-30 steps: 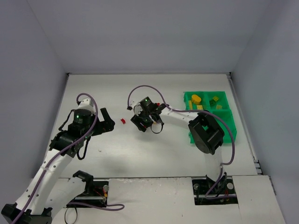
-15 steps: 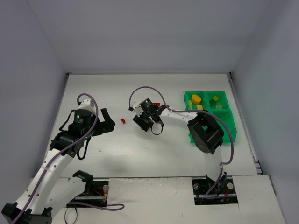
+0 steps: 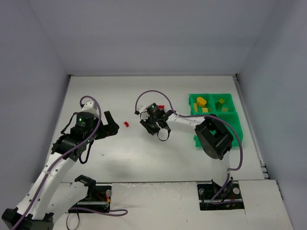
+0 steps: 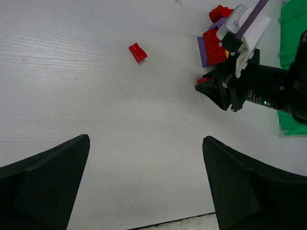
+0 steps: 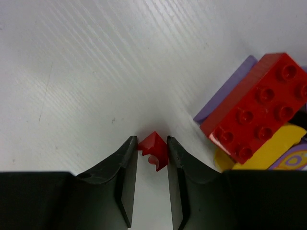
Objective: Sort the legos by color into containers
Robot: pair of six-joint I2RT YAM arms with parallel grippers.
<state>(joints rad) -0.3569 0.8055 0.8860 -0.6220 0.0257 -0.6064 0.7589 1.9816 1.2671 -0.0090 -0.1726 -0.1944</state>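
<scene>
The tray's far sections hold yellow and green, so next my right gripper needs to rise, shift right in the top view and release over the tray's near, pile-side section.
My right gripper (image 5: 152, 143) is shut on a small red lego (image 5: 154, 149) that rests on the white table. In the top view that gripper (image 3: 146, 124) sits near the table's middle. Just right of it lies a pile of legos: a large red brick (image 5: 259, 105), a purple piece (image 5: 225, 91) and a yellow piece (image 5: 268, 148). Another small red lego (image 3: 126, 124) (image 4: 137, 52) lies alone between the two arms. My left gripper (image 3: 114, 125) (image 4: 146, 143) hangs open over bare table, short of that lone lego. The green tray of containers (image 3: 211, 95) stands at the right.
Yellow legos (image 3: 201, 101) and green legos (image 3: 220, 103) lie in the tray's two far compartments. The right arm's elbow (image 3: 213, 139) covers the tray's near left part. A black cable loop (image 3: 163, 134) hangs below the right wrist. Walls close in the table at back and sides.
The right jaws have closed from partly open onto the small red lego, and the right wrist has shifted slightly right. The left arm has stayed still and open.
</scene>
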